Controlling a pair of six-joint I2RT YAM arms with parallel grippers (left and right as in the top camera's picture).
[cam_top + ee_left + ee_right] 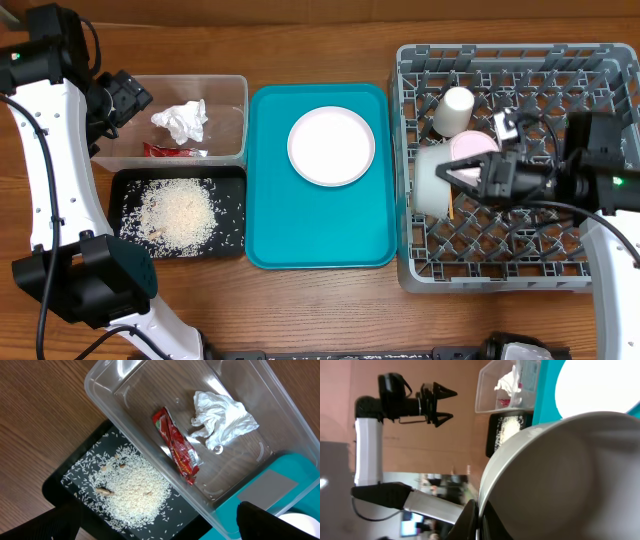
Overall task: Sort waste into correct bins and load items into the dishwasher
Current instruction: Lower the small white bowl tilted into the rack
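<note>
The rack wires beside the pale pink bowl are below my right gripper, so that gripper should lower the white bowl (430, 188) onto them and let go of it.
My right gripper (450, 173) is shut on the rim of the white bowl (430, 188), which is held on its side over the left part of the grey dish rack (520, 265). In the right wrist view the fingers (480, 516) pinch the bowl's rim (560, 470). A small white cup (456, 110) and a pale pink bowl (472, 146) are in the rack. A white plate (331, 146) lies on the teal tray. My left gripper (122, 98) is open and empty above the clear tub (240, 120). The tub holds the tissue (220, 417) and the red wrapper (177, 447). Rice (132, 492) lies in the black tray (232, 240).
The flat teal tray (275, 225) lies between the bins and the rack. A thin wooden piece (452, 209) shows just below the bowl in the rack. Bare wooden table surrounds everything. The left arm's base (90, 280) stands at the front left.
</note>
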